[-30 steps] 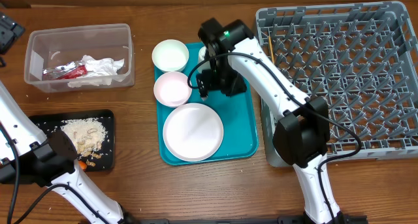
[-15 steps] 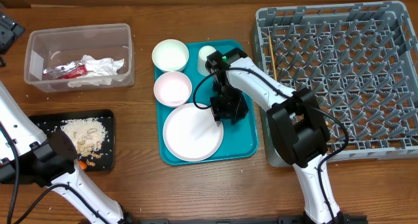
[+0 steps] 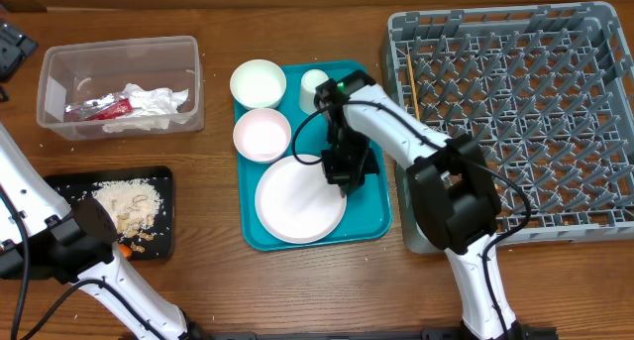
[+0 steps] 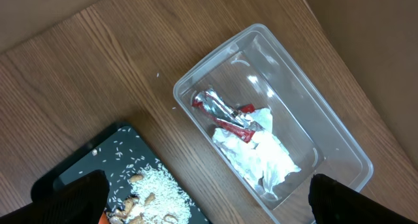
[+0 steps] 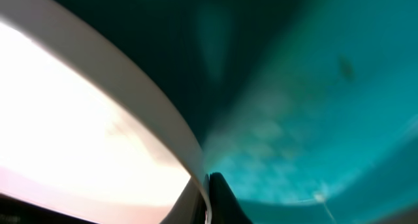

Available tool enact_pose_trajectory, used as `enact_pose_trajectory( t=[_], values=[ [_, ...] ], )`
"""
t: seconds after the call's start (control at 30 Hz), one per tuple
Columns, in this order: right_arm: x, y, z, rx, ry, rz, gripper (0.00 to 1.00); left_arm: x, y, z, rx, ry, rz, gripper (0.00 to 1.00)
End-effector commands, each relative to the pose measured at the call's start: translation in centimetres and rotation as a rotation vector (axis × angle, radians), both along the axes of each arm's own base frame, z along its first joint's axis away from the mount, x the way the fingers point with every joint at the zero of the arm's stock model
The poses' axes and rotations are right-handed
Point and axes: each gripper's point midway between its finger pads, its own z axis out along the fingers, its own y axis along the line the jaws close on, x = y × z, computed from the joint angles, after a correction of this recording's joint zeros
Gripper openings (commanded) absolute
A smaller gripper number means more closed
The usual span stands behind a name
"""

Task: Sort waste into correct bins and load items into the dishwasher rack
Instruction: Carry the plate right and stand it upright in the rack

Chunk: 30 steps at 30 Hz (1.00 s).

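Next, my right gripper carries the plate (image 3: pixel 297 201) up, outward and to the right in the overhead view, then down into the rack's empty far rows.
My right gripper (image 3: pixel 340 175) is shut on the right rim of the large white plate (image 3: pixel 297 201), which lies on the teal tray (image 3: pixel 369 216). In the right wrist view the plate's rim (image 5: pixel 98 113) curves in between the dark fingers (image 5: pixel 219 194). A white bowl, a pink bowl and a small white cup (image 3: pixel 314 81) stand on the tray's far part. A thin wooden stick (image 3: pixel 411 80) lies in the grey dishwasher rack (image 3: pixel 396 28). My left gripper (image 4: pixel 202 208) hangs open above the gap between the clear tub (image 4: pixel 326 129) and the black tray (image 4: pixel 98 165).
The clear tub (image 3: pixel 119 48) holds a white napkin (image 3: pixel 154 107) and a red wrapper (image 3: pixel 99 109). The black tray (image 3: pixel 69 186) carries pale crumbs (image 3: pixel 124 203), with a bit of orange carrot (image 3: pixel 124 249) at its near edge. The rack fills the right side.
My right gripper has come down from beside the cup to the plate's right rim and shut on it. The plate has shifted slightly to the right. The left arm has stayed still.
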Motion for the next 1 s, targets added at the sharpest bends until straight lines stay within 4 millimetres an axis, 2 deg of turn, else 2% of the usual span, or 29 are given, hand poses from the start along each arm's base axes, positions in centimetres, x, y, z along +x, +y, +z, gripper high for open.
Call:
enact_pose_trajectory(
  t=[0.0,0.03,0.1,0.23,0.3,0.33,0.43,0.5,0.6,0.63,0.67,0.97],
  values=[
    [1.9,-2.1,4.6,0.014,-0.079,-0.006,0.04,0.3,-0.1,-0.2,-0.001,0.001,0.009,1.0],
    [1.9,-3.8,5.7,-0.029,-0.078,-0.014,0.04,0.3,-0.1,-0.2,-0.002,0.001,0.009,1.0],
    [2.4,-5.9,7.2,-0.054,-0.103,-0.045,0.04,0.3,-0.1,-0.2,-0.002,0.001,0.009,1.0],
    [4.5,-8.8,10.6,-0.023,-0.211,-0.145,0.04,0.3,-0.1,-0.2,-0.002,0.001,0.009,1.0],
    [6.2,-11.8,13.5,-0.037,-0.324,-0.218,0.04,0.3,-0.1,-0.2,-0.001,0.001,0.009,1.0],
    [7.2,-14.0,15.7,-0.043,-0.404,-0.27,0.04,0.3,-0.1,-0.2,-0.002,0.001,0.009,1.0],
    [8.5,-18.8,19.0,-0.122,-0.539,-0.351,0.04,0.3,-0.1,-0.2,-0.002,0.001,0.009,1.0],
    [9.0,-24.3,21.2,-0.3,-0.646,-0.404,0.04,0.3,-0.1,-0.2,-0.002,0.002,0.009,1.0],
    [9.0,-30.4,22.9,-0.562,-0.717,-0.429,0.04,0.3,-0.1,-0.2,-0.002,0.001,0.009,1.0],
    [9.1,-35.5,25.0,-0.836,-0.781,-0.439,0.04,0.3,-0.1,-0.2,-0.002,0.001,0.009,1.0],
    [9.9,-37.2,26.0,-0.923,-0.83,-0.451,0.04,0.3,-0.1,-0.2,-0.002,0.001,0.009,1.0],
    [13.9,-41.7,27.6,-1.006,-0.937,-0.364,0.04,0.3,-0.1,-0.2,-0.001,0.001,0.009,1.0]
  ],
)
